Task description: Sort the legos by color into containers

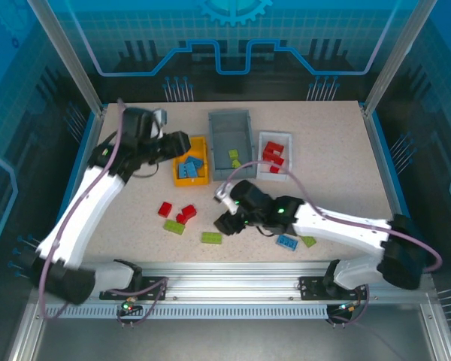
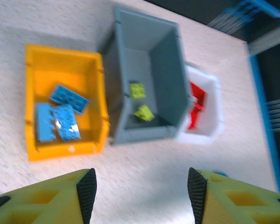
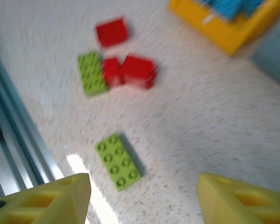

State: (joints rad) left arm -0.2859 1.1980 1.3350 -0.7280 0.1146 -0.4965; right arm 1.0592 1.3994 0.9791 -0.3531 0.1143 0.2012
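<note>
My open right gripper should next go down and back toward the metal bar, around the loose lime brick (image 3: 118,161), as its long sides have bare tabletop beside them.
The yellow-orange bin (image 2: 63,70) holds blue legos (image 2: 60,116). Two lime ones (image 2: 141,101) lie in the grey bin (image 2: 170,60), and red ones (image 2: 196,105) in the white bin (image 2: 210,135). My left gripper (image 2: 142,196) hangs open with nothing between its fingers, at the yellow bin's left rim (image 1: 179,143). My right gripper (image 3: 142,200) is open too, still well above the table (image 1: 221,210), nearing a loose lime brick (image 3: 118,161). Beyond it lie red bricks (image 3: 130,71) and another lime brick (image 3: 92,73).
A blue brick (image 1: 288,242) and a lime brick (image 1: 308,241) lie beside the right forearm. A red brick (image 1: 164,209) lies left of the red cluster. The metal rail (image 1: 233,272) runs along the table's near edge, close to the loose bricks.
</note>
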